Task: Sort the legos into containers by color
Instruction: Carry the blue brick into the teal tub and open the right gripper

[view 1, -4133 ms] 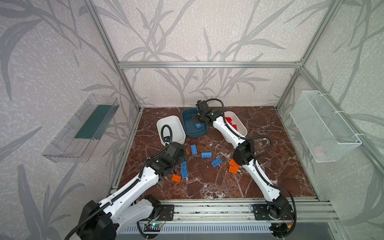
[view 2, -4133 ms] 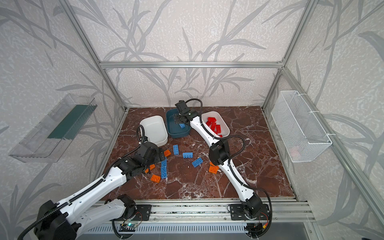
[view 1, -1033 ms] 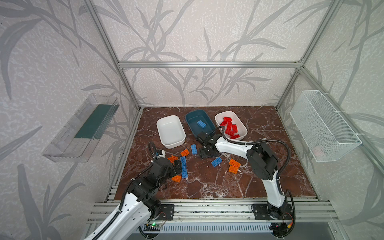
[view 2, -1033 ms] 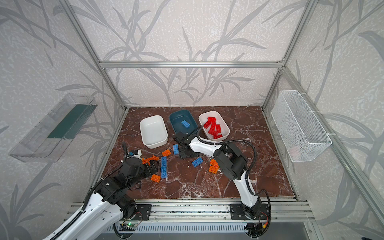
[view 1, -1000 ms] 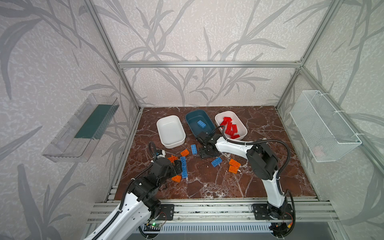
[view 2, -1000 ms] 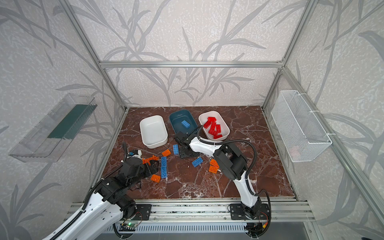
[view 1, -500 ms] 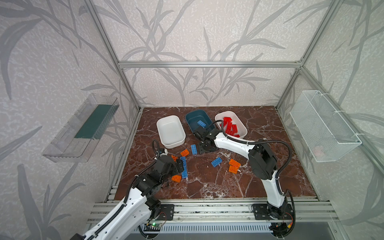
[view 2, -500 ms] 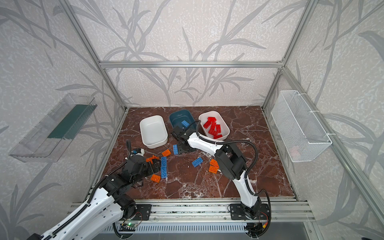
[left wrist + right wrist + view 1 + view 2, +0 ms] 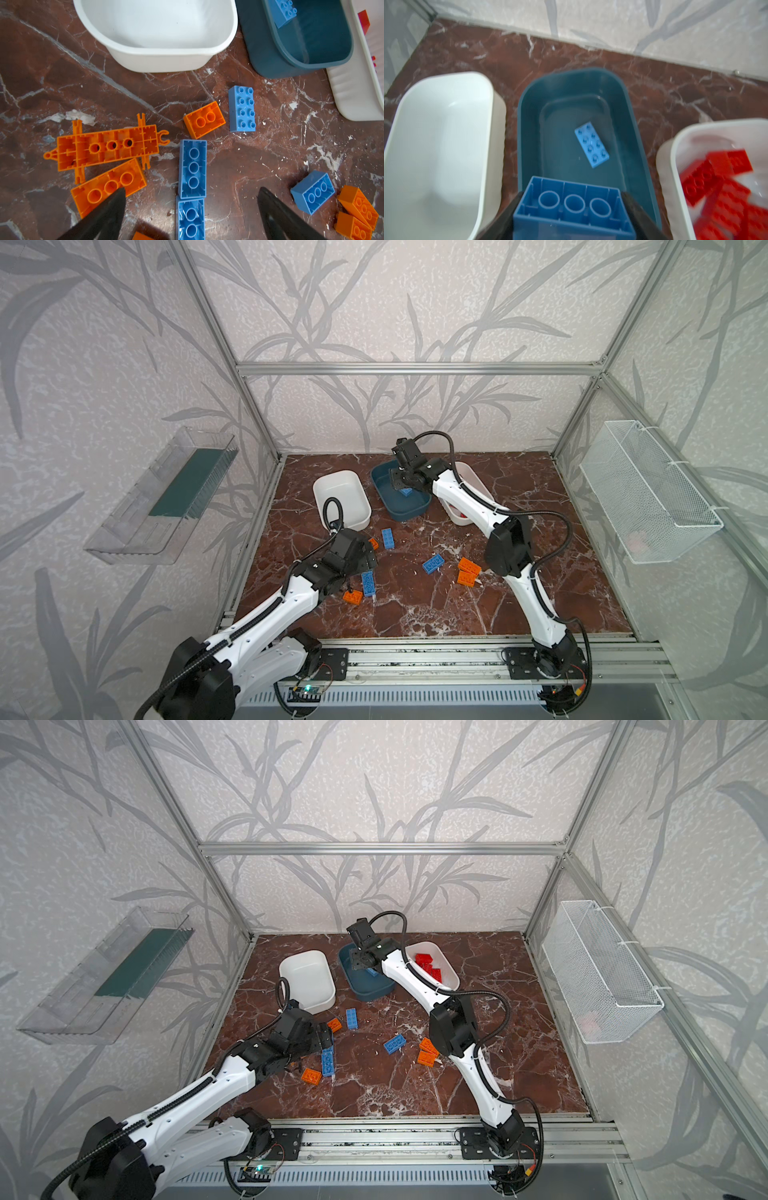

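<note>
The teal container (image 9: 409,516) holds the blue lego's color, so I will next lower my right gripper into it, over the blue brick lying there, and release the blue lego.
My right gripper (image 9: 572,205) is shut on a blue lego (image 9: 571,207), underside up, above the near end of the teal container (image 9: 409,516). One blue brick (image 9: 591,144) lies inside that tub. The left white container (image 9: 338,493) holds nothing, and the right white one (image 9: 451,973) holds red legos (image 9: 428,965). My left gripper (image 9: 192,191) hangs open low over two upturned blue bricks (image 9: 193,168) lying end to end. Orange bricks (image 9: 108,187) and a flat orange piece (image 9: 106,147) lie beside them.
More loose legos lie on the marble floor: a blue one (image 9: 387,538), another blue (image 9: 433,564) and two orange ones (image 9: 467,571) by the right arm. A clear tray (image 9: 166,493) hangs on the left wall, a wire basket (image 9: 648,493) on the right.
My right gripper closed on a blue brick on the floor and carried it back and up over the teal tub. My left arm reached forward over the bricks, still open.
</note>
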`<state>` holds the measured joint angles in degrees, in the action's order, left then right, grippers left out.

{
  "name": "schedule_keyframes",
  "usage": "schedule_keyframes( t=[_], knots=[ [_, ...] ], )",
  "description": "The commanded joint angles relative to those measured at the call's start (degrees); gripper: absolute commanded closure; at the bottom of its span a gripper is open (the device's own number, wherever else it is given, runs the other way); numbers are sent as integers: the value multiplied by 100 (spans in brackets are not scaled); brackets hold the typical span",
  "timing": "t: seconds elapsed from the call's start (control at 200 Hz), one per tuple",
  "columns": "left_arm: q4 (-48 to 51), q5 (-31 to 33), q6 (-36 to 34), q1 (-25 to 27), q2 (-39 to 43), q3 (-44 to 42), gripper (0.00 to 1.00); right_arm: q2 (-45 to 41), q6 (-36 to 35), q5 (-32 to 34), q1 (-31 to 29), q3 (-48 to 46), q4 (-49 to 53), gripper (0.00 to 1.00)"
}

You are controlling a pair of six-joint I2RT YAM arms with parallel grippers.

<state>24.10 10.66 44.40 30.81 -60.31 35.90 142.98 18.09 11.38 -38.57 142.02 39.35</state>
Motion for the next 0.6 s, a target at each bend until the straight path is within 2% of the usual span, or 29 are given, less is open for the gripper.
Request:
schedule_keyframes(
  t=[0.0, 0.085, 0.15, 0.175, 0.255, 0.33, 0.43, 0.595],
  knots=[
    [-136, 230, -107, -52, -279, 273, 3, 919, -303, -115, 141, 1281, 447, 50],
    [-166, 202, -107, -75, -535, 373, 2, 1449, -288, -338, 283, 2016, 463, 49],
    [-185, 179, -122, -101, -690, 416, 3, 1553, -289, -575, 361, 1973, 182, 47],
    [-195, 170, -125, -97, -763, 431, 3, 1528, -297, -663, 394, 1854, 33, 44],
    [-213, 130, -134, -112, -937, 494, 2, 1349, -323, -952, 451, 1390, -418, 25],
    [-173, 78, -134, -124, -1069, 609, 2, 1116, -385, -1108, 462, 1111, -688, 17],
    [-23, -76, -200, -131, -1224, 821, 2, 808, -483, -1284, 424, 974, -835, 13],
    [-104, -414, -243, -123, -1364, 962, 3, 237, -663, -1266, 336, 864, -431, 11]
  ],
)
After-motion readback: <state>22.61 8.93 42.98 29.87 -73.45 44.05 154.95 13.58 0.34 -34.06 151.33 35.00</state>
